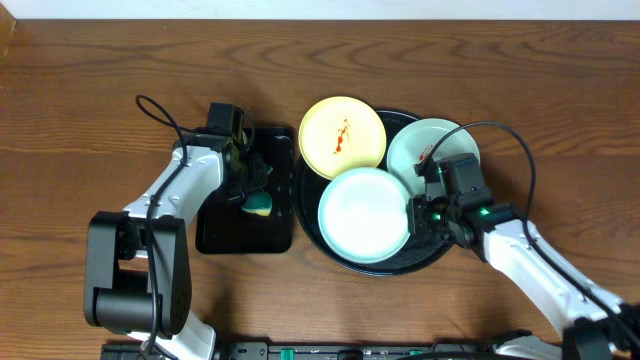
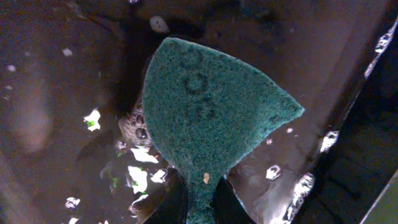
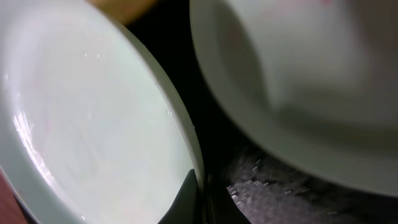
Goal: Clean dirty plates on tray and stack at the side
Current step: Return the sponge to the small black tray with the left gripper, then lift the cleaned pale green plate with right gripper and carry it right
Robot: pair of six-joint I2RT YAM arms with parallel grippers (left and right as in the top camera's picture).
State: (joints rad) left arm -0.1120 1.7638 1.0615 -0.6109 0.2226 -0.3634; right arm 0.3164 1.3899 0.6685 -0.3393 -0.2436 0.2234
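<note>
I need to raise my right gripper, move it to the right in the overhead view and lower it to the bare tabletop (image 1: 546,170) beside the back plate, because the plate it holds looks clean.
The round black tray (image 1: 442,257) holds three plates. The pale yellow plate (image 1: 343,136) with a red smear leans over its left rim. One light blue plate (image 1: 432,146) sits at the back right, with a red smear near its middle. The other light blue plate (image 1: 364,214) lies in front, looking clean. My right gripper (image 1: 415,214) is shut on this front plate's right rim (image 3: 186,143), one finger inside and one under it. My left gripper (image 1: 252,196) is shut on a green sponge (image 2: 211,118) over the wet rectangular tray (image 2: 56,93).
The small rectangular black tray (image 1: 225,235) stands left of the round tray, wet with foam bubbles (image 2: 134,124). The brown wooden table (image 1: 90,110) surrounds both. The back blue plate also shows in the right wrist view (image 3: 298,74).
</note>
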